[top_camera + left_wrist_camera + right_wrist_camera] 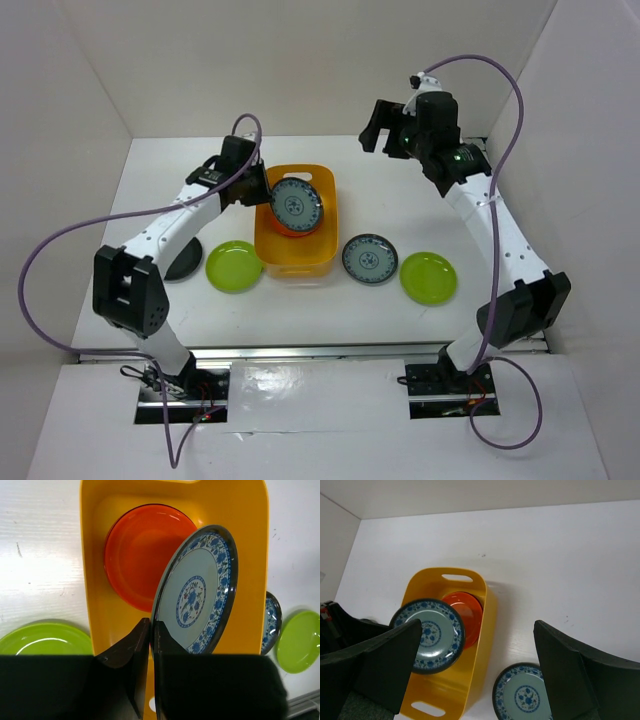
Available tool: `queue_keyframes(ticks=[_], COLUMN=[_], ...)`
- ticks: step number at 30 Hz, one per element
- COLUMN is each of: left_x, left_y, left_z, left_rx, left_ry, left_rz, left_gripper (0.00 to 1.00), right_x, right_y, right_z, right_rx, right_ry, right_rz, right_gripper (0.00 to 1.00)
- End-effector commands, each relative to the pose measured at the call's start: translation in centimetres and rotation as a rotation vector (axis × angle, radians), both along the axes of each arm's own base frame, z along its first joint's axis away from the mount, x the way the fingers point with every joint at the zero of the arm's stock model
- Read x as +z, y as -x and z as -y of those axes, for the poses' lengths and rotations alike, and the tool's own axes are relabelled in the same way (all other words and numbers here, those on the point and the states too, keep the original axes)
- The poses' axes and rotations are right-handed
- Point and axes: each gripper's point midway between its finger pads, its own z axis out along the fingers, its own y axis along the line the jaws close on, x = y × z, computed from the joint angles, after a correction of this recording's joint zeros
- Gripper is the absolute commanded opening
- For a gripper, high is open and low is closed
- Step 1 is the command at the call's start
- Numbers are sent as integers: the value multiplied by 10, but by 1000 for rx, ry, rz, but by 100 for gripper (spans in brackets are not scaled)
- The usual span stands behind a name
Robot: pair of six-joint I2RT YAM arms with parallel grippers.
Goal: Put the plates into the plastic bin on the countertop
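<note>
The white plate is still hanging tilted above the yellow-orange bin, so my left gripper should lower it onto the orange plate next.
The yellow-orange plastic bin stands mid-countertop and holds an orange plate. My left gripper is shut on the rim of a white plate with blue pattern, holding it tilted over the bin; it also shows in the left wrist view and right wrist view. A second blue-patterned plate lies right of the bin. Lime green plates lie at left and right. A black plate is partly hidden under my left arm. My right gripper is open and empty, high at the back right.
White walls close in the countertop on the left, back and right. The bin's slot handle faces the back wall. A purple cable loops off each arm.
</note>
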Motion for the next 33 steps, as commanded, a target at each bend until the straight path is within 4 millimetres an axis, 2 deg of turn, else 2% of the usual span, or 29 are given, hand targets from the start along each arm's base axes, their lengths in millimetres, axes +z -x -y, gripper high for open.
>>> queue_keyframes(ticks=[1,2,3,4,5,8,9,10,11,15,17,18,19,21,22,23,25,26,27,28,31,32,33], left_x=[27,26,19,12,-1,-9,-18,-27,-25,-46,-50,-49,-53,-57,-52,-49,-49,-49,-49,-45,-23,-11,-1], left_y=[-33,-36,-38,-39,-42,-44,-43,-42,-44,-44,-44,-46,-46,-46,-50,-52,-53,-55,-55,-53,-49,-51,-45], left_z=[3,4,2,3,1,0,0,-1,0,5,6,6,6,8,9,10,13,15,15,24,37,38,43], left_rx=[5,5,6,6,6,12,11,11,11,-9,-2,-2,-2,-9,-8,-8,-16,-24,-24,-50,-94,-93,-112], left_ry=[-25,-28,-46,-51,-73,-86,-92,-99,-96,-93,-89,-86,-89,-86,-79,-76,-69,-60,-60,-41,-19,-11,0], left_rz=[111,104,93,79,59,43,25,6,16,-31,-43,-34,-43,-53,-35,-26,-28,-29,-29,-25,10,36,49], left_gripper=[0,0,0,0,0,0,0,0,0,2,15,29,33,37,37,37,44,52,85,100,100,100,100], right_x=[14,6,12,6,10,8,3,8,2,-10,-30,-33,-54,-71,-91,-96,-107,-115,-121,-131,-152,-167,-166], right_y=[13,12,15,14,17,19,18,21,22,26,26,28,30,34,36,38,41,41,42,40,41,42,37], right_z=[11,15,16,20,20,30,34,33,33,36,33,34,32,31,30,33,29,27,28,27,30,30,30], right_rx=[-6,-17,-17,-26,-18,-39,-48,-40,-40,-22,-6,10,23,41,51,38,65,73,78,105,174,196,216], right_ry=[-22,-16,-20,-16,-22,-21,-18,-24,-21,-1,11,11,14,-5,-4,-15,-24,-25,-13,15,94,115,126], right_rz=[30,12,25,12,22,19,9,19,6,-9,-38,-35,-72,-100,-128,-135,-155,-169,-177,-191,-220,-257,-246], right_gripper=[100,100,100,100,100,100,100,100,100,100,100,100,100,100,100,100,100,100,100,100,100,100,100])
